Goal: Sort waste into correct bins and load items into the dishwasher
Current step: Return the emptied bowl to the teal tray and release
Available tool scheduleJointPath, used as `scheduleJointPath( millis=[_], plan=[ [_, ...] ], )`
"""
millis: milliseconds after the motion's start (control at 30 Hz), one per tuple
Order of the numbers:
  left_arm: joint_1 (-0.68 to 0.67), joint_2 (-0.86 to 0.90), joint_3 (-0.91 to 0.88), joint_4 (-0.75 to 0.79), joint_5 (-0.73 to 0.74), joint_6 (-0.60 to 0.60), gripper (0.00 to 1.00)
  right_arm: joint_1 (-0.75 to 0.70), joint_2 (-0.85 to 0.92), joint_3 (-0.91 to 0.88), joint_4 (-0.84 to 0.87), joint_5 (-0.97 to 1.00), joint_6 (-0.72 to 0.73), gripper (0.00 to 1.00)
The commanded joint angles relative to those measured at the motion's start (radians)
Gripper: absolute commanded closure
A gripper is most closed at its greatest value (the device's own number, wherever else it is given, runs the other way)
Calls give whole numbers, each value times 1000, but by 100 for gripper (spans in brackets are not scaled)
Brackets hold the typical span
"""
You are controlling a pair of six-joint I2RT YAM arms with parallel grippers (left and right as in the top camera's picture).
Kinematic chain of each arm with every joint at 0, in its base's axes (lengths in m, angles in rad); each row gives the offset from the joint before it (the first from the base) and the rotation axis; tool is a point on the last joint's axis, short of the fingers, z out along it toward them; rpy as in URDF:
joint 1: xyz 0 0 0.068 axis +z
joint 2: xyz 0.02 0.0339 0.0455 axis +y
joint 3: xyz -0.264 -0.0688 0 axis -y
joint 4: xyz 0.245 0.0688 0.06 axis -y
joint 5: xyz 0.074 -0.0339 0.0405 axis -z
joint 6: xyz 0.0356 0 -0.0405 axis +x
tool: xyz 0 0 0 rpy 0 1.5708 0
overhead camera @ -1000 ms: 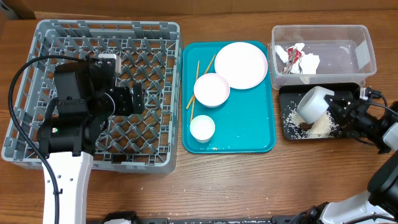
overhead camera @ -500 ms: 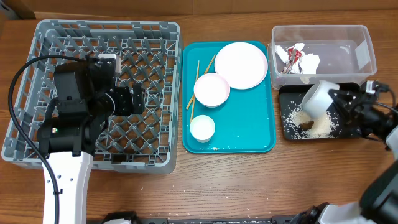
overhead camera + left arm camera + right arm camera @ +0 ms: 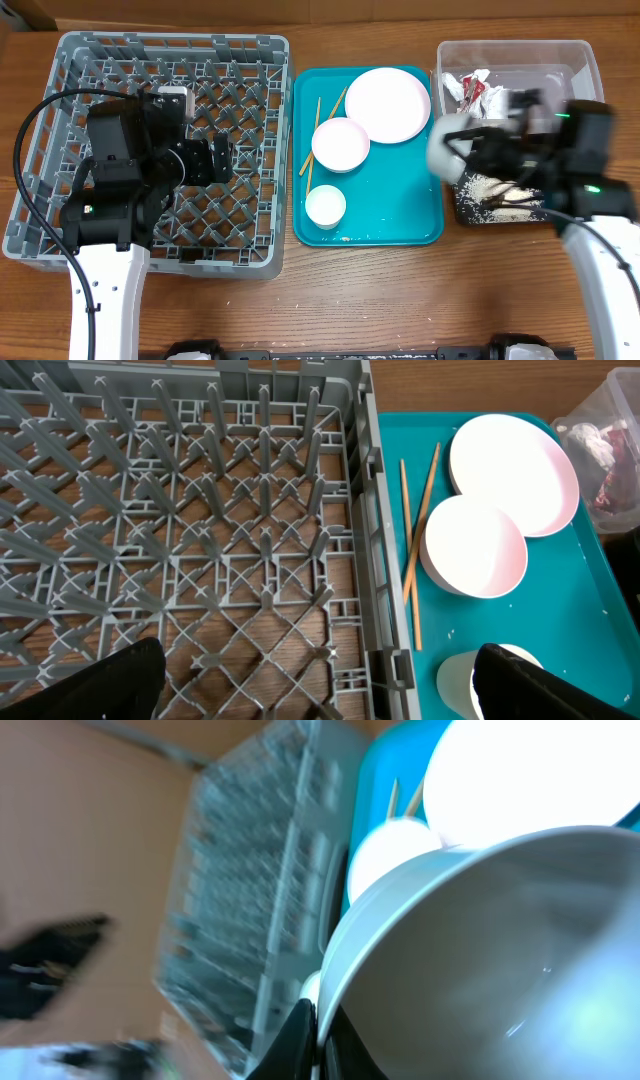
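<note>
The right gripper swings toward the cup (image 3: 325, 206) next, turns the bowl upright and lowers it onto the teal tray's near corner, because that patch lies bare.
My right gripper (image 3: 468, 150) is shut on the rim of a white bowl (image 3: 445, 145), held tilted in the air between the teal tray and the black tray (image 3: 462, 205). In the right wrist view the fingers (image 3: 325, 1020) pinch the bowl's rim (image 3: 500, 950). White rice grains (image 3: 485, 186) lie in the black tray. The clear tub (image 3: 560, 60) holds the red wrapper (image 3: 472, 95) and white tissue (image 3: 495, 98). The plate (image 3: 387, 104), second bowl (image 3: 340, 144), cup (image 3: 325, 206) and chopsticks (image 3: 309, 150) lie on the teal tray. My left gripper (image 3: 213, 160) is open and empty above the grey dish rack (image 3: 180, 45).
The teal serving tray (image 3: 400, 225) sits between the rack and the bins. The left wrist view shows the rack's lattice floor (image 3: 200, 540) and its right wall next to the chopsticks (image 3: 415, 540). My right arm lies over the black tray.
My right arm has swung round and carried the bowl left, from above the black tray to its left edge near the teal tray. The left arm has not moved.
</note>
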Motion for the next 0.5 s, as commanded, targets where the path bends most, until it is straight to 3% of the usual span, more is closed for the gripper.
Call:
scheduleJointPath(
  millis=[0, 167, 467],
  plan=[
    [-2, 6, 22, 1, 1, 15, 0, 194, 43, 74, -36, 441, -18, 96],
    [-2, 6, 22, 2, 1, 15, 0, 370, 163, 95, -65, 649, -18, 96],
    [-2, 6, 22, 2, 1, 15, 0, 435, 398, 95, -60, 669, 6, 96]
  ],
)
